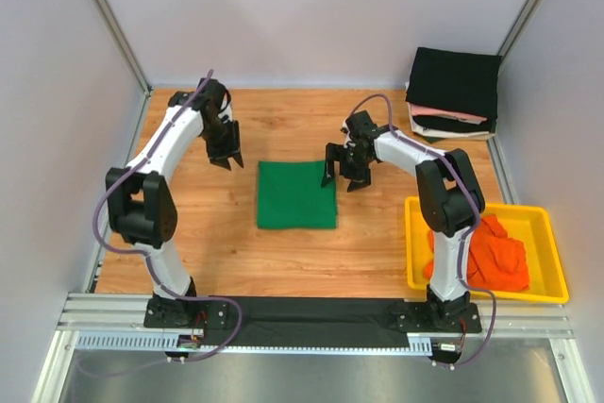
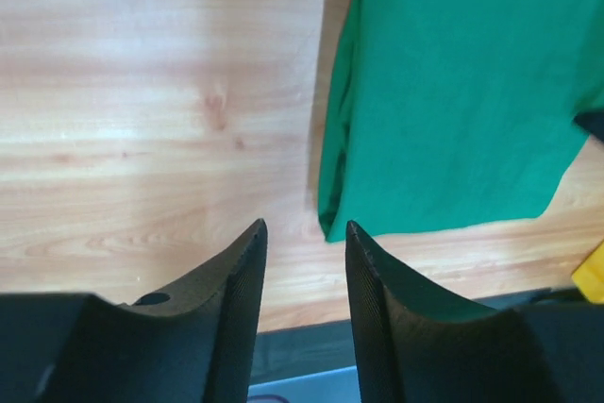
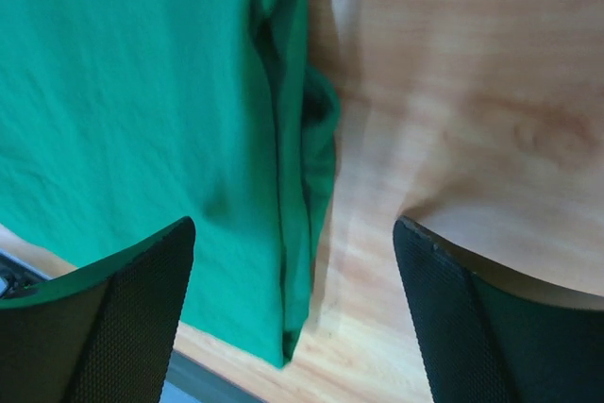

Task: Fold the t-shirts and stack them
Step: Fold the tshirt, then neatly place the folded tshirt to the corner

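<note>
The open fingers of the right gripper already straddle the green t-shirt's folded edge [image 1: 335, 186] [image 3: 295, 197], so the gripper needs to come down onto it next, just short of the t-shirt's far corner, and close.
A folded green t-shirt [image 1: 296, 193] lies flat in the middle of the wooden table. It shows in the left wrist view [image 2: 462, 101] and in the right wrist view [image 3: 142, 120]. My left gripper [image 1: 226, 153] hangs open and empty above bare wood, left of the shirt's far left corner; its fingers [image 2: 236, 290] frame table only. My right gripper [image 1: 343, 176] is wide open and empty, straddling the shirt's right folded edge [image 3: 302, 214]. A stack of folded shirts [image 1: 455, 92], black on top, sits at the far right.
A yellow tray [image 1: 552, 233] at the near right holds crumpled orange t-shirts [image 1: 491, 252]. Grey walls close in the left, back and right sides. A black strip and metal rail [image 1: 311, 323] run along the near edge.
</note>
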Robot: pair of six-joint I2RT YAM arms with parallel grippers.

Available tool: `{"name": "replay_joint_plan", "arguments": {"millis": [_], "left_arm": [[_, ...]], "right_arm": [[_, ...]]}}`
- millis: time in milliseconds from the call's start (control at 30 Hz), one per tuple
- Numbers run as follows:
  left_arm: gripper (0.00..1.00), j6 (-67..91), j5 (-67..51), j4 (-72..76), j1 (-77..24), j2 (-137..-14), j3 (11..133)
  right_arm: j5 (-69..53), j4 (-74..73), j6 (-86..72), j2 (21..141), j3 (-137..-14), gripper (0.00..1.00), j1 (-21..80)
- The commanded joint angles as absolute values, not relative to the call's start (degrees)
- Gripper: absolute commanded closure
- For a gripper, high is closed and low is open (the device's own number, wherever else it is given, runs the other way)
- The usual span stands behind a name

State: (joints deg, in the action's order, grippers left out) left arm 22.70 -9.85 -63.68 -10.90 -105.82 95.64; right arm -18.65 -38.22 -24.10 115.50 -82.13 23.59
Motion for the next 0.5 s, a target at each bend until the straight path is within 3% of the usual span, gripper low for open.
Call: {"name": "replay_joint_plan", "arguments": {"millis": [0, 333, 467], "left_arm": [[0.55, 21.0, -9.5, -60.0, -10.9, -97.1, 84.3], [0.55, 20.8, -6.0, -57.7, -10.9, -78.8, 69.5], [0.57, 22.0, -7.5, -56.9, -10.9, -74.0, 66.1]], "right_arm": [[-21.3, -31.1, -25.2, 119.4, -84.5, 0.14, 23.8], [-24.4, -26.0, -32.0, 123.6, -82.2, 0.34, 29.5], [-26.5, -19.5, -35.4, 122.5, -77.2, 0.78, 30.3]]}}
